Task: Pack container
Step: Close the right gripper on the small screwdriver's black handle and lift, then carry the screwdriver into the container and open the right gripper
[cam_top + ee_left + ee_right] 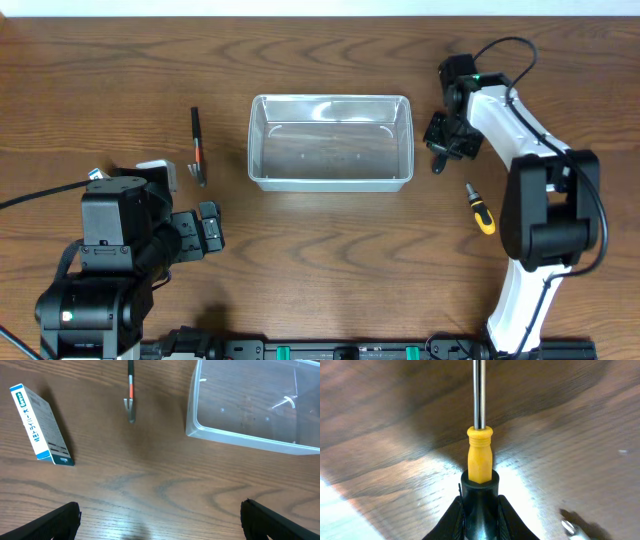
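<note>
My right gripper lifts next, carries the screwdriver to the left in the overhead view, then lowers and releases it onto the container's empty bottom.
The clear plastic container [330, 180] stands at the middle of the table with nothing in it; its corner shows in the left wrist view [200, 430]. My right gripper [445, 135] is just right of the container. It is shut on a screwdriver [480, 457] with a yellow-and-black handle and a steel shaft, held above the table. My left gripper [205, 232] is open and holds nothing, high over bare wood at the front left [162, 520].
A second yellow-and-black screwdriver [481, 210] lies right of the container. A thin tool with a black-and-orange handle [197, 145] [130, 392] lies left of it. A small blue-and-white box [42, 425] [155, 168] lies further left.
</note>
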{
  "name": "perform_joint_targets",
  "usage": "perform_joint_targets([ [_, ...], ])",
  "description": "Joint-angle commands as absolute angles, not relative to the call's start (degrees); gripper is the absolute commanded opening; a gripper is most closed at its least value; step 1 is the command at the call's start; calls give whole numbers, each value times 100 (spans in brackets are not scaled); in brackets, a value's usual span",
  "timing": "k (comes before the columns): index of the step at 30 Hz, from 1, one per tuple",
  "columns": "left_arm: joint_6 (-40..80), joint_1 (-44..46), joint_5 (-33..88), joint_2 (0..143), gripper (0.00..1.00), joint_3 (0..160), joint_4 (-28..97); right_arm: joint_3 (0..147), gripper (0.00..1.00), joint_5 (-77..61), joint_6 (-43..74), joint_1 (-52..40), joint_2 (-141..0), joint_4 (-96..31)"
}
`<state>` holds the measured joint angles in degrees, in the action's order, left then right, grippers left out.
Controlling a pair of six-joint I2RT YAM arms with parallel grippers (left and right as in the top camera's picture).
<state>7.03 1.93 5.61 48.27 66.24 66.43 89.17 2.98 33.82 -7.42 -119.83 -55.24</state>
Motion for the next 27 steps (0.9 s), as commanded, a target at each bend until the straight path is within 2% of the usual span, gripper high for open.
perform_joint_targets([
  [1,604,167,552,4823,98,6661,6663,8903,1,517,3282,-753,-11583,-5527],
  [6,604,167,552,4823,98,6661,6661,8903,1,541,3000,-760,-11214,-5505],
  [11,604,167,552,4823,98,6661,6661,8906,1,733,2086,-893,-10687,-5413],
  [19,604,167,552,4825,98,6661,6661,8914,1,530,-843,-1741,-9856,-5096],
  [27,604,167,552,4823,98,6661,6661,8914,1,-152,-3629,-2742,-9900,-5081],
])
